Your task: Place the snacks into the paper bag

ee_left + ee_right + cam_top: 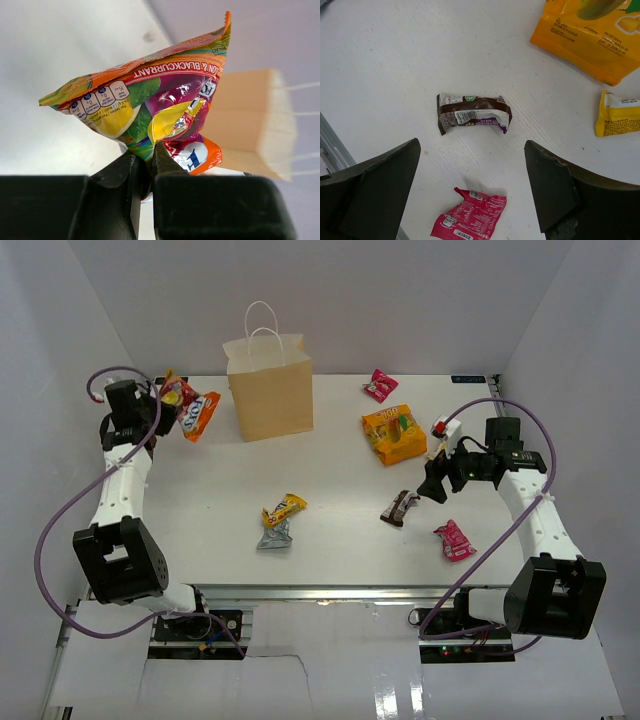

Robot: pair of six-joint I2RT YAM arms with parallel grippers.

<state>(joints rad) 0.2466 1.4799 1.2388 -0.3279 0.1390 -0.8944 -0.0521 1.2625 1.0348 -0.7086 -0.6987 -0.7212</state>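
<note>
To the right of my left gripper in the top view is the bag's opening (266,353) (279,127), so next I rise, swing over that opening and release the orange packet.
The tan paper bag (270,390) stands upright at the back, its white handles up; it also shows in the left wrist view (250,125). My left gripper (165,403) (151,155) is shut on a colourful orange fruit-sweet packet (198,414) (150,107), held in the air left of the bag. My right gripper (436,482) (471,145) is open and empty, over the dark brown bar (400,507) (472,114). A pink-red packet (455,540) (470,217) lies close by. The orange-yellow bag (393,433) (590,35) lies further back.
A second pink-red packet (380,385) lies at the back right. A yellow wrapper (283,510) and a silver wrapper (273,536) lie together at the front middle. A small yellow packet (617,120) lies beside the orange-yellow bag. White walls close in the table.
</note>
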